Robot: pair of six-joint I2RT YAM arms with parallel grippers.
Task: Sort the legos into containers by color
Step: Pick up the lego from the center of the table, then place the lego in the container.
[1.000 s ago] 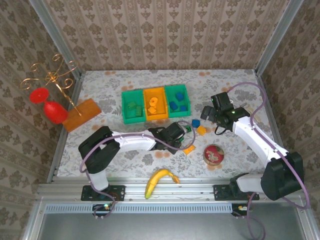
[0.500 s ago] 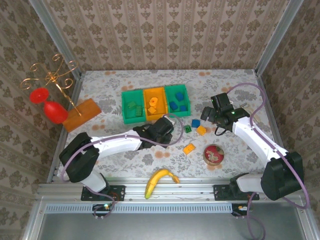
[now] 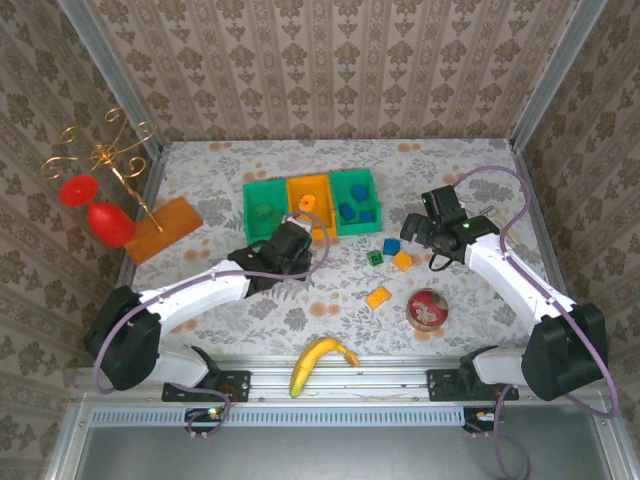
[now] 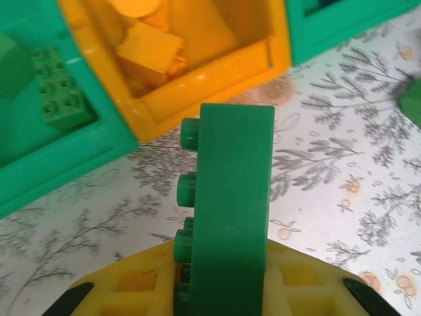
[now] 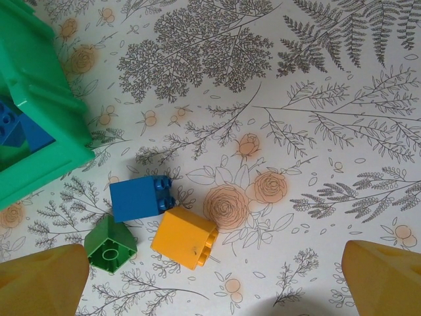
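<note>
My left gripper carries the matching lego outward next, toward the orange board, and releases it over the bin holding green legos, since that bin lies that way.
My left gripper is shut on a green lego, which stands on edge between its yellow fingers just in front of the containers. The orange bin holds yellow legos. The left green bin holds green legos, and the right green bin holds blue ones. My right gripper hangs open above the table, over a loose blue lego, a yellow one and a small green one. Another orange-yellow lego lies nearer the front.
A round red-rimmed tin sits at the front right and a banana at the near edge. A flat orange board and a gold wire stand with a red glass are at the far left.
My left arm has swung left and back from the loose legos toward the bins, carrying the green lego. The right arm has not moved.
</note>
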